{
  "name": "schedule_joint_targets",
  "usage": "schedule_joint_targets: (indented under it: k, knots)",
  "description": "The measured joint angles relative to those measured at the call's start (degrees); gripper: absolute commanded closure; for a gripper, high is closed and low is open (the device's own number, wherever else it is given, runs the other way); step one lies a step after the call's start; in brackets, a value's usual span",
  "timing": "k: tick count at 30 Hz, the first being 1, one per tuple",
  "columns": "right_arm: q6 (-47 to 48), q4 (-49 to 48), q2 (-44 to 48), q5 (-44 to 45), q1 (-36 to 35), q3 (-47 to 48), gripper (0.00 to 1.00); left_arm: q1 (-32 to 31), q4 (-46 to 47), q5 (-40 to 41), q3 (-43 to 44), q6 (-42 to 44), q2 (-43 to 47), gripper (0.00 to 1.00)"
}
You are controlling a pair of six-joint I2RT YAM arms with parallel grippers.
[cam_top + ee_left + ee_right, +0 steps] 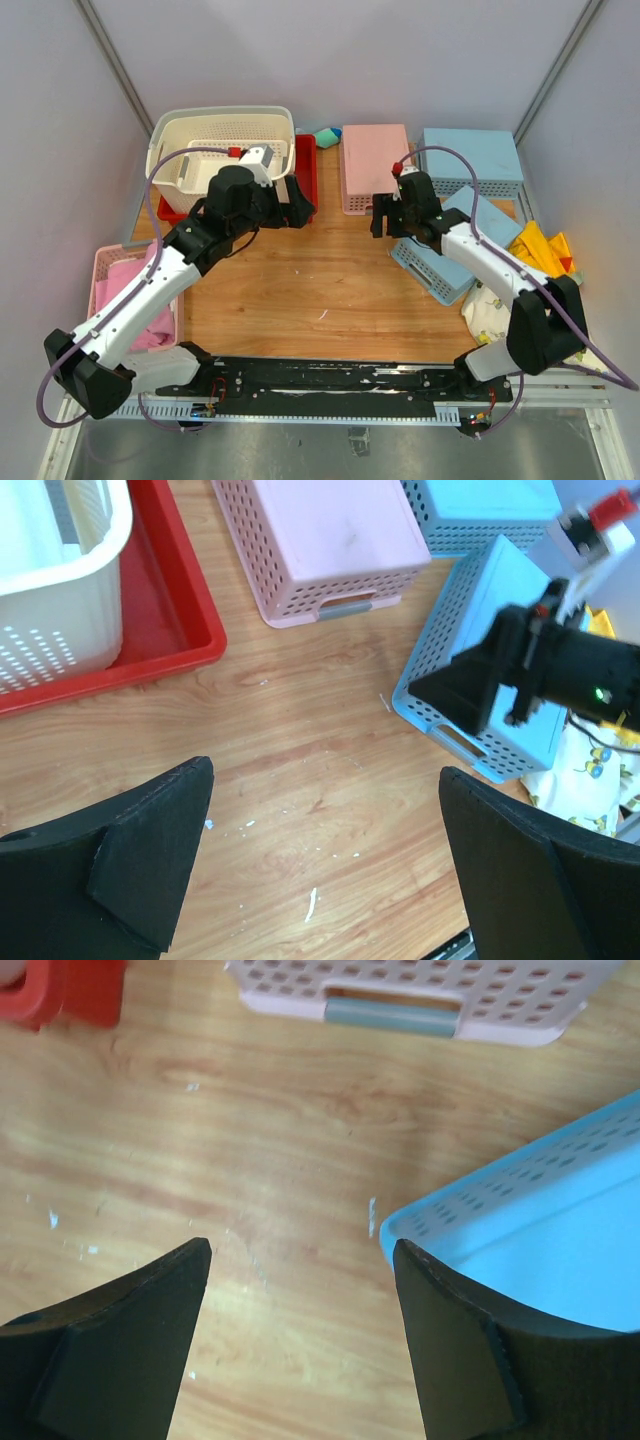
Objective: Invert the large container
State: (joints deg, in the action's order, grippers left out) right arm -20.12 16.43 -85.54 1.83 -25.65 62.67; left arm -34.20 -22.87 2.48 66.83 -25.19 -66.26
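The smaller white basket still sits inside the large container, so the robot needs to bring its left gripper outward, then down, to close on the smaller white basket's grey handle.
The large container is a deep cream perforated basket at the back left. It stands open side up in a shallow red tray, with a smaller white basket inside it. In the left wrist view its wall fills the top-left corner. My left gripper hangs open just right of the tray over bare wood, and nothing sits between its fingers. My right gripper is open above the table centre, beside a tilted blue basket, and holds nothing.
An upturned pink basket and an upturned blue one stand along the back. The tilted blue basket lies under the right arm. A pink basket with cloth is at the left edge, and yellow cloth at the right.
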Motion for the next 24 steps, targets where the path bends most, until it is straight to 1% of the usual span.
schedule_joint_targets:
  k: [4,7,9,11,15,18,22,24]
  knots:
    - [0.6,-0.4,5.1,-2.3,-1.6,-6.5,0.24,0.0,0.5,1.5,-0.4,0.1,1.2,0.01]
    - [0.6,0.7,4.7,-2.6,-2.4,-10.9,0.23,0.0,2.5,1.5,-2.2,-0.1,2.7,0.01]
    - [0.6,2.3,3.7,-1.8,-2.5,-11.7,0.23,0.0,3.6,1.4,-3.2,-0.4,3.1,0.01]
    - [0.5,3.2,1.9,0.9,-2.5,-11.1,0.22,0.0,4.6,1.0,-3.9,-0.8,2.9,0.01]
    - [0.4,4.9,-4.6,7.3,-2.3,-3.4,0.22,0.0,5.2,0.4,-4.2,-1.2,1.9,0.01]
    - [0.3,4.7,-12.5,11.4,-0.9,6.7,0.22,0.0,5.2,0.4,-4.2,-1.6,1.7,0.01]
    - [-0.6,5.3,-18.7,12.3,2.1,14.3,0.23,0.0,5.2,0.7,-4.3,-1.6,1.9,0.01]
    - [-1.0,5.3,-19.5,11.4,3.0,15.5,0.23,0.0,5.2,1.2,-4.3,-1.3,2.2,0.01]
